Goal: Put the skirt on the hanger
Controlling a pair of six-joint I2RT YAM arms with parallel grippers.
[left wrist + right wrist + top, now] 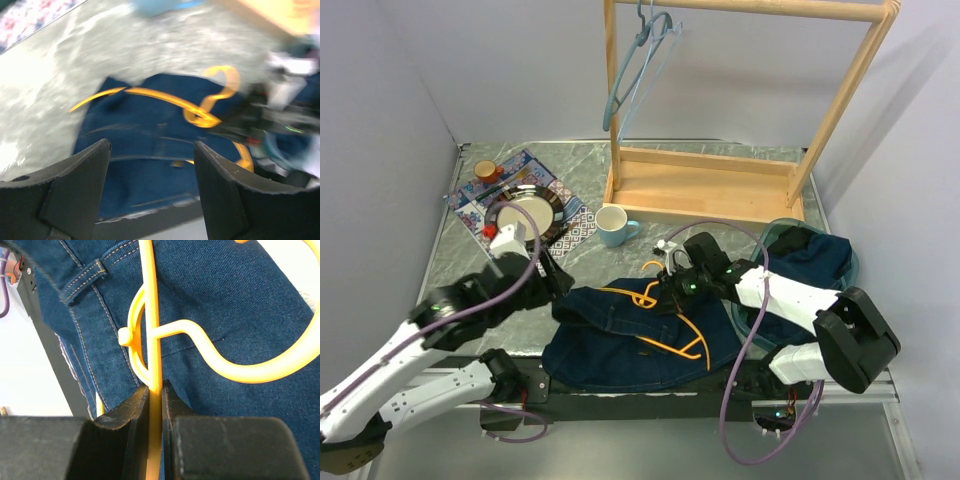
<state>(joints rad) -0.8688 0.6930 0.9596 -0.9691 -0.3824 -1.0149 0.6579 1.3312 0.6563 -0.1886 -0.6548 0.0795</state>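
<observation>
I need to lower my left gripper next across the denim (pixel 225 305) onto the stitched waistband of the skirt at a belt loop, because that spot is below it and to its right in the top view.
A dark blue denim skirt (pixel 620 350) lies crumpled at the table's near edge. An orange plastic hanger (pixel 665 340) lies across it, its hook (pixel 645 297) near the skirt's top. My right gripper (pixel 672 288) is shut on the hanger's bar (pixel 152 330), just below the hook's base, with denim (pixel 225 305) behind it. My left gripper (pixel 560 284) hovers at the skirt's left edge, open and holding nothing. In the blurred left wrist view, the skirt (pixel 145 180) shows between its fingers (pixel 151 145) and one hanger arm (pixel 150 95) pokes out past the cloth to the left.
A wooden rack (pixel 720 185) stands at the back with a pale blue hanger (pixel 635 70) on its rail. A light blue cup (pixel 611 226), a plate (pixel 527 212) on a patterned mat and a small jar (pixel 485 171) sit back left. A basin (pixel 775 232) of blue clothes is right.
</observation>
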